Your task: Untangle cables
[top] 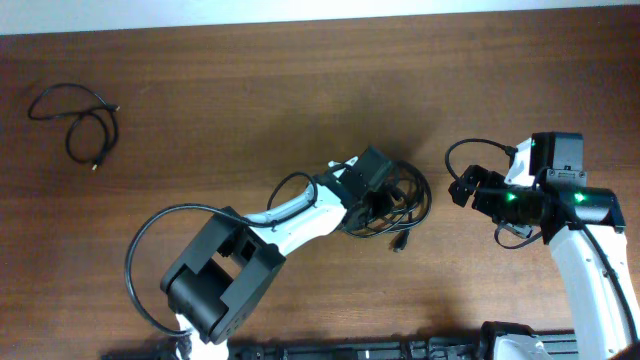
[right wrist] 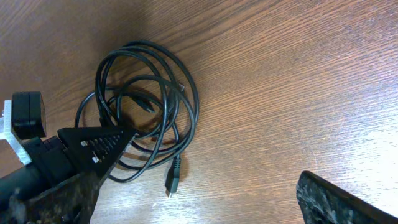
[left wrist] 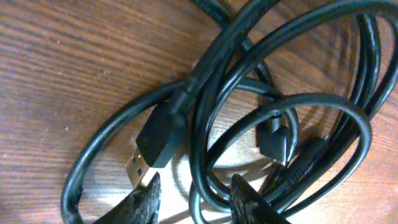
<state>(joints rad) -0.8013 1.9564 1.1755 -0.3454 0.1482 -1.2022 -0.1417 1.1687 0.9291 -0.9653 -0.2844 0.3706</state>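
Note:
I should move my right gripper to the left in the overhead view next, onto the cable bundle's exposed looped parts, because my left gripper covers only the bundle's opposite side.
A tangled bundle of thin black cables [top: 410,200] lies coiled on the wooden table right of centre. My left gripper [top: 378,207] is down on its left side. In the left wrist view the jaws [left wrist: 196,200] are open with a couple of cable loops [left wrist: 205,124] between them and a USB plug [left wrist: 157,138] by the left finger. My right gripper [top: 463,188] is open and empty, just right of the bundle. The right wrist view shows its wide-open jaws [right wrist: 199,190], the bundle [right wrist: 146,99] and a small loose plug [right wrist: 173,179]. A separate cable [top: 75,118] lies far left.
The table's far edge [top: 320,22] runs along the top of the overhead view. The left arm's own thicker black wire [top: 150,250] loops beside its base at the lower left. The right arm's body [top: 590,250] stands at the right.

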